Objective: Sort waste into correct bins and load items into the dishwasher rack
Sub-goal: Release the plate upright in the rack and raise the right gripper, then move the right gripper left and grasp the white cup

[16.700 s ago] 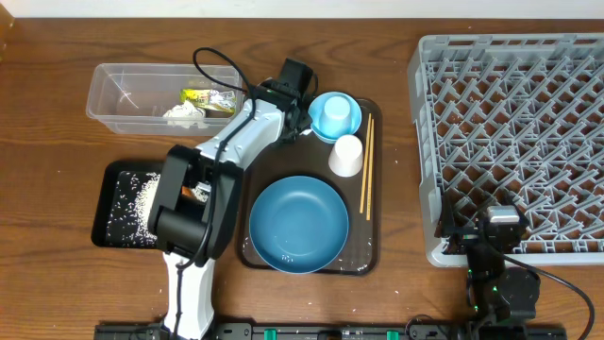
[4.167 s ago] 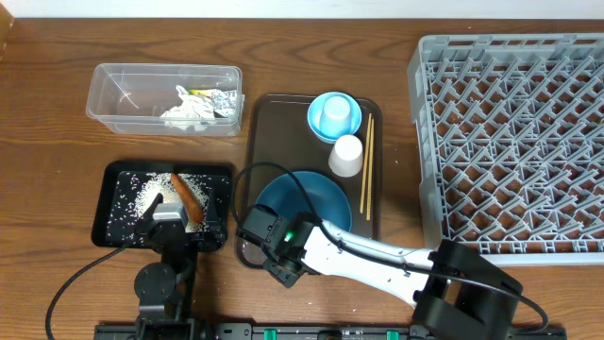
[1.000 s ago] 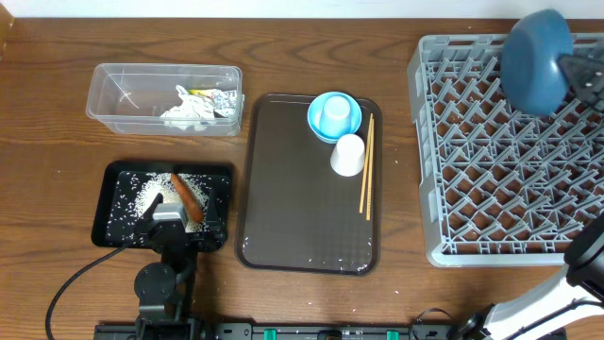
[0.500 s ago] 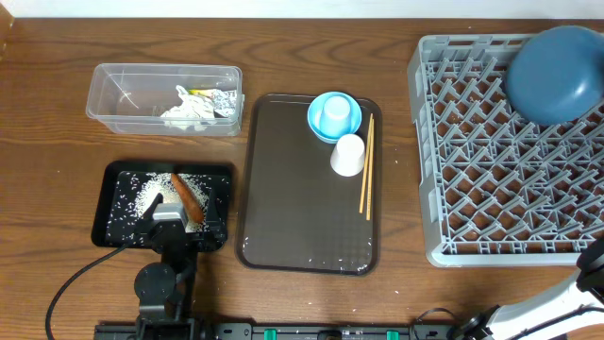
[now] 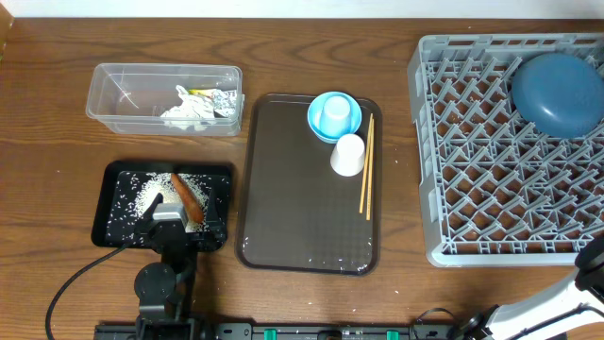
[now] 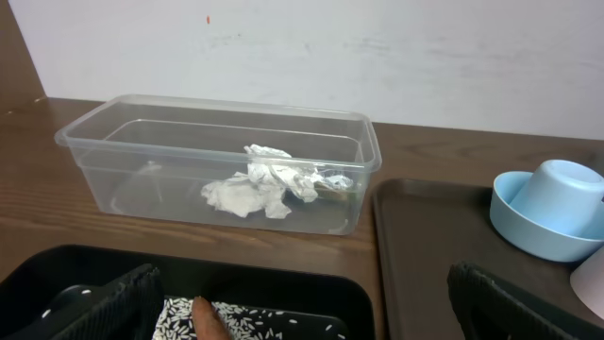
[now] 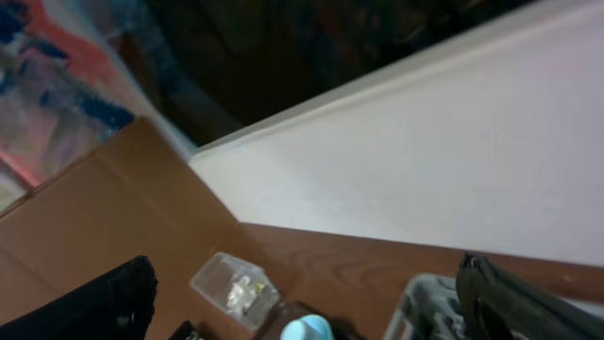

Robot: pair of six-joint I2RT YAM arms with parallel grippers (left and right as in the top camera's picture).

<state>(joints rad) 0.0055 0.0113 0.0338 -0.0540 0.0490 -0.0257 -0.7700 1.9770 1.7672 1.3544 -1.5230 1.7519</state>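
The right gripper swings left in the overhead view and down astride the white cup (image 5: 347, 154) below it next, as the rack (image 5: 472, 142) has room.
The dark-blue plate (image 5: 559, 92) lies in the grey dishwasher rack (image 5: 472, 142) at its far right corner, with no gripper on it. My right gripper (image 7: 304, 283) is open and high up, nothing between its fingers; the overhead view does not show it. On the brown serving tray (image 5: 302, 217) are the light-blue bowl (image 5: 334, 116), the white cup (image 5: 347, 154) and the chopsticks (image 5: 365, 165). My left gripper (image 6: 302, 316) is open low over the black tray (image 5: 123, 203), which holds rice (image 6: 255, 326) and the carrot (image 5: 184, 195). The clear tub (image 5: 165, 98) holds tissue (image 6: 260, 184) and the wrapper (image 5: 219, 102).
The rack fills the table's right side up to the back wall. The brown tray sits between the black tray and the rack. A strip of my right arm (image 5: 590, 274) shows at the bottom right corner of the overhead view.
The plate went from held on edge above the rack to lying in it. My right gripper opened, let it go and left the overhead view. The left arm moved from the brown tray to above the black tray, then stayed still.
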